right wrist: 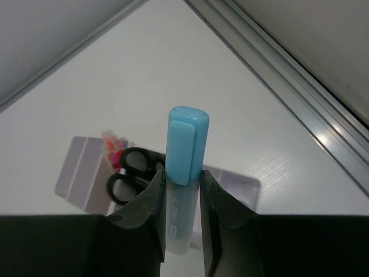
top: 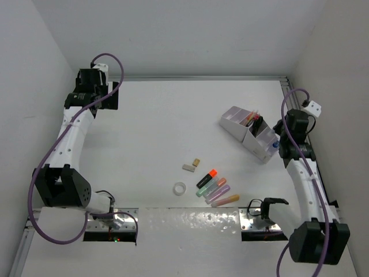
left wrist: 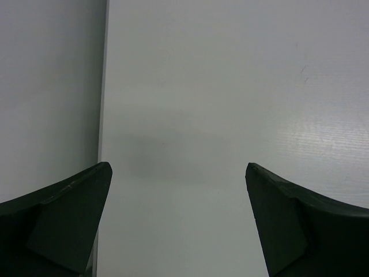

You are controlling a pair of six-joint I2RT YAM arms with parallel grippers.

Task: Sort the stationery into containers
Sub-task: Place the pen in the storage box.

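Next, my right gripper shifts toward the black-handled scissors and lowers the upright highlighter into the organizer's section beside them, since that section shows open space.
My right gripper is shut on a blue-capped highlighter and holds it upright over the near end of the lilac-white organizer. From above, the blue highlighter shows at the organizer's right end, beside my right gripper. Black-handled scissors and coloured pens stand in its compartments. On the table lie several highlighters, two beige erasers and a clear tape ring. My left gripper is open over bare table at the far left corner.
The side wall and a metal rail run close behind the right arm. The left wall stands just beside the left gripper. A metal strip with the arm bases lines the near edge.
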